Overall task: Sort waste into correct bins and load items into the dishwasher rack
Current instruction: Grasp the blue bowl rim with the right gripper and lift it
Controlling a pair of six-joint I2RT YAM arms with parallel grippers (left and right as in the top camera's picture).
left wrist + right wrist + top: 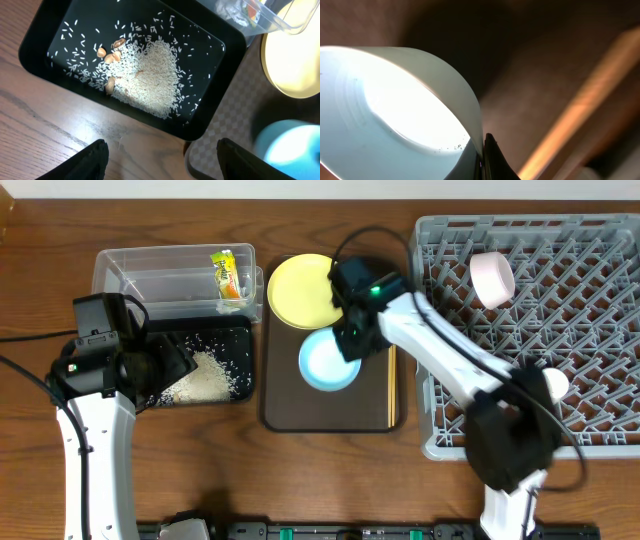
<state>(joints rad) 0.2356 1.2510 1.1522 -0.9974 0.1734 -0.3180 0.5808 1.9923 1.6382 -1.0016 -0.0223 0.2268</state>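
The robot's right gripper should go up, move outward to the rack's far corner (454, 250), tilt, go down and let go, because pegs of the rack are empty beside the pink bowl.
My right gripper (482, 160) is shut on the rim of the light blue bowl (380, 125), one finger inside and one outside. In the overhead view that bowl (328, 363) is held up above the brown tray, beside the yellow plate (300, 290) and the chopsticks (391, 385). My left gripper (162, 162) hangs open and empty above the near edge of the black tray (220, 90), which holds a heap of rice scraps (150, 75). The clear tub (170, 275) holds the yellow-green wrapper (228, 275). A pink bowl (492, 278) and a white cup (553, 383) stand in the grey rack (600, 300).
The dark brown serving tray (330, 415) lies between the black tray and the rack. My right arm reaches over the rack's left edge. A few brownish scraps (111, 55) lie among the rice.
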